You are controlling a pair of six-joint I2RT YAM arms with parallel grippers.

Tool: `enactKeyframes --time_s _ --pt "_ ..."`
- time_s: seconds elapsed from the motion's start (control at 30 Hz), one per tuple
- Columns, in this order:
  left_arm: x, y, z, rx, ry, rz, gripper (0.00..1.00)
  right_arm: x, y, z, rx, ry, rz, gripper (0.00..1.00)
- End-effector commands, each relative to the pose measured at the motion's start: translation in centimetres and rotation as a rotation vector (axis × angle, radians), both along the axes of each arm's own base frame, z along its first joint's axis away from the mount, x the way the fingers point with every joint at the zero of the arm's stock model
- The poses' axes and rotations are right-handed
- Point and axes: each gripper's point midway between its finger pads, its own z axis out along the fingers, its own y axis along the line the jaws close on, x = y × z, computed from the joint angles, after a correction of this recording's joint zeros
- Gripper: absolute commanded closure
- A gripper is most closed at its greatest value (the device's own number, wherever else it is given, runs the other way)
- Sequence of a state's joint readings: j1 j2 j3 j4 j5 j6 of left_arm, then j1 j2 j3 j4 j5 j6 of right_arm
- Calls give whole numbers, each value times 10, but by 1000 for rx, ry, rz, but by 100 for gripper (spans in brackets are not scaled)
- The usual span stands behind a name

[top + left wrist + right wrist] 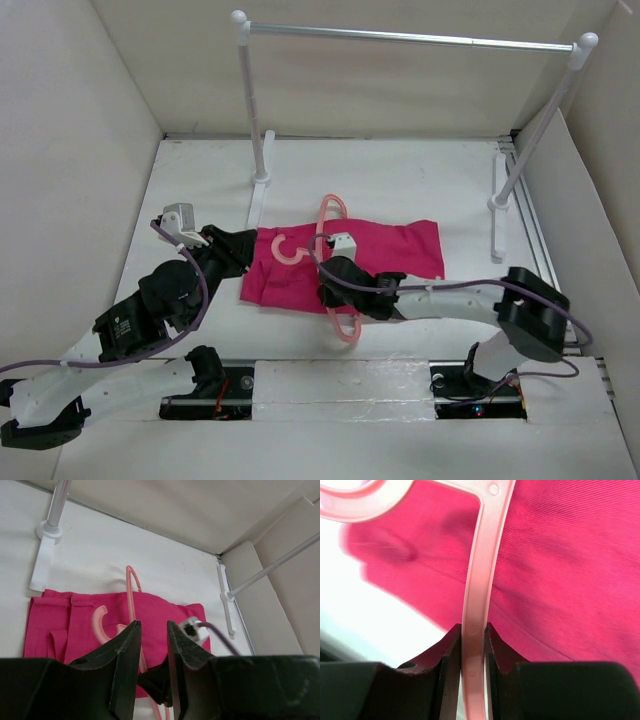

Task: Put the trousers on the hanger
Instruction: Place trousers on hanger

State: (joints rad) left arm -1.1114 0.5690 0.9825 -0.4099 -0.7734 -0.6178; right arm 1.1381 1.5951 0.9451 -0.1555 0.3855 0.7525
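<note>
The garment rail's silver bar (508, 45) is empty, so I need to lift my right gripper outward and to the right in the top view and release the hanger (328, 212) on it.
The magenta trousers (390, 252) lie flat in the middle of the table. Across them lies the pale-pink hanger (328, 212), its hook (288, 251) resting on the cloth and its near end (346, 331) sticking out past the cloth's front edge. My right gripper (332, 292) is shut on a thin bar of the hanger (479, 570) at the front edge of the trousers (560, 570). My left gripper (152, 625) hovers at the left end of the trousers (55, 625), jaws a little apart with nothing between them; in the top view this left gripper (244, 250) sits by the cloth's left edge.
A white-and-silver garment rail (410, 38) spans the back, its feet (258, 200) (498, 215) standing on the table behind the trousers. Pale walls close in on the left, right and back. The right arm's wrist (155, 680) crosses just beyond my left fingers.
</note>
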Motion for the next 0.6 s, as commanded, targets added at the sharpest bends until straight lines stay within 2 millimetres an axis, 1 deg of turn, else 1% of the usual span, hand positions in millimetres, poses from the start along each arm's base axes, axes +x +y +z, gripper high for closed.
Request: enactKeyframes --time_s 0.0,0.03,0.07,0.1,0.13,0.17,0.2,0.23,0.27,0.3,0.33,0.37,0.43,0.5,0.53,0.57 --pt "1 3 15 -16 -27 12 77 5 27 94 314 -170 71 95" --pt "1 2 15 -17 -26 11 77 7 23 120 397 -210 63 96" --pt "2 1 15 -16 -26 8 77 5 20 127 424 -222 69 97" --pt "2 -1 15 -12 -27 3 77 1 13 124 433 -225 68 98" --pt "4 -5 16 -9 -29 3 77 4 2 155 544 -279 46 100" --pt "4 -6 16 -9 -29 -2 77 3 2 156 546 -277 52 100" --pt "4 -8 17 -2 -32 -6 77 2 -4 150 568 -274 45 100" --pt "5 -10 18 -3 -36 -6 77 7 -9 166 643 -308 32 100" --pt "7 -15 18 11 -35 -14 77 5 -20 187 754 -336 23 100" --pt "7 -15 19 6 -38 -14 77 5 -21 187 755 -336 23 100" --pt "8 -18 20 8 -40 -19 77 9 -27 197 794 -350 14 100" --pt "8 -21 19 14 -41 -27 77 9 -35 213 842 -372 11 100" --pt "10 -29 21 18 -49 -43 76 18 -47 236 890 -393 6 100" --pt "12 -37 26 15 -60 -59 76 20 -59 265 952 -431 2 100" --pt "12 -42 27 23 -68 -80 76 20 -63 289 980 -461 23 100" --pt "13 -47 29 25 -73 -88 76 27 -76 305 987 -494 -1 100"
